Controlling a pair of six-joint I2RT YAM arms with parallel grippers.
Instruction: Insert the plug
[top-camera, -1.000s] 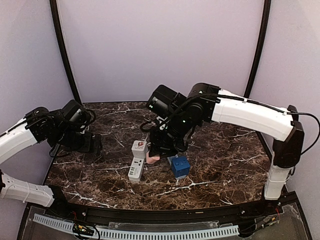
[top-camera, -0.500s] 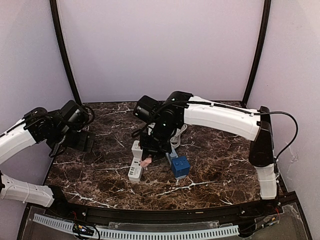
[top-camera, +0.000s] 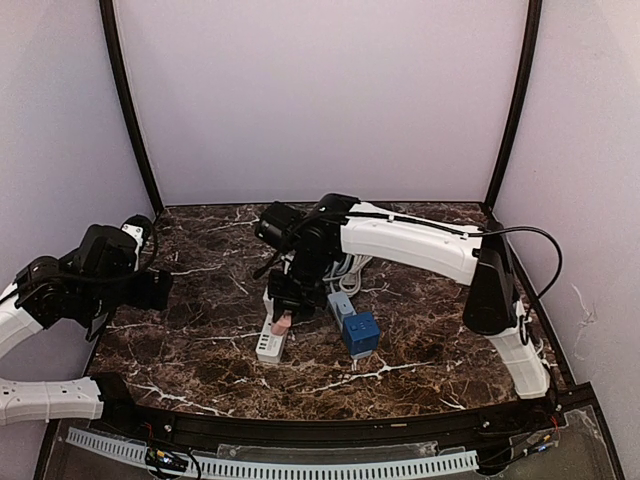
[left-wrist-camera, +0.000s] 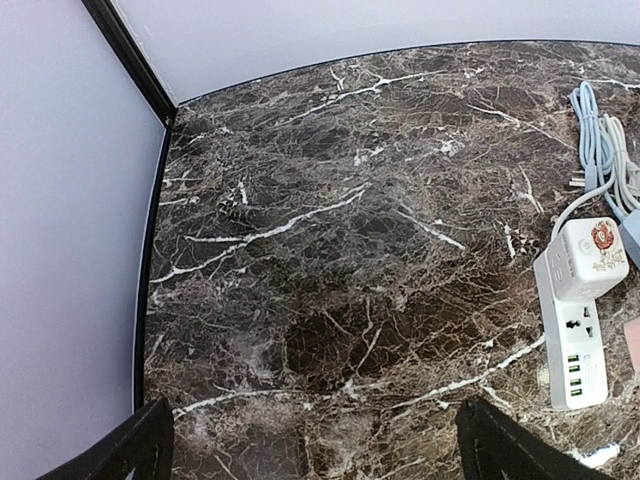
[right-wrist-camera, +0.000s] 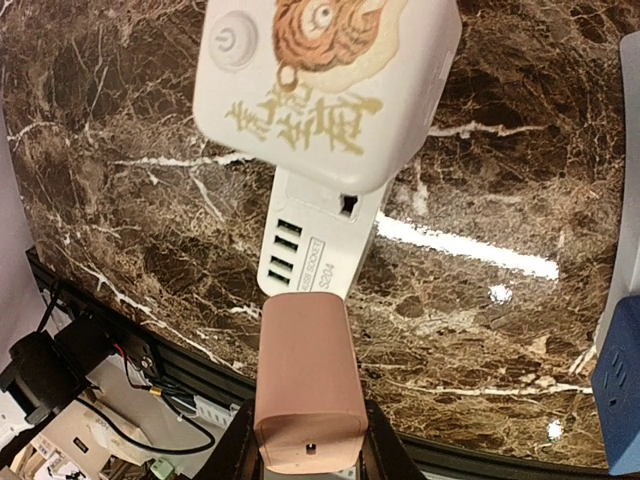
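I should move the plug with my right gripper toward the tiger-print adapter and down onto the socket next to the USB ports, because that socket is empty.
My right gripper (right-wrist-camera: 305, 445) is shut on a pink plug (right-wrist-camera: 305, 385), its black fingers (right-wrist-camera: 235, 450) pressed on both sides. The plug hangs just above the near end of a white power strip (right-wrist-camera: 322, 240), over its USB ports. In the top view the right gripper (top-camera: 285, 300) stands over the strip (top-camera: 270, 343) with the plug (top-camera: 284, 322) below it. A white cube adapter (right-wrist-camera: 325, 85) with a tiger print sits in the strip's far end. My left gripper (left-wrist-camera: 320, 450) is open over bare marble, far left of the strip (left-wrist-camera: 572, 345).
A blue cube (top-camera: 360, 333) and a grey-blue adapter (top-camera: 340, 305) lie right of the strip. Grey cables (left-wrist-camera: 600, 150) coil behind it. The marble table (top-camera: 430, 330) ends at a black rail in front; lilac walls close the other sides.
The right arm has swung left and lowered, carrying the pink plug over the strip's near end. The left arm has drawn back to the left, away from the strip.
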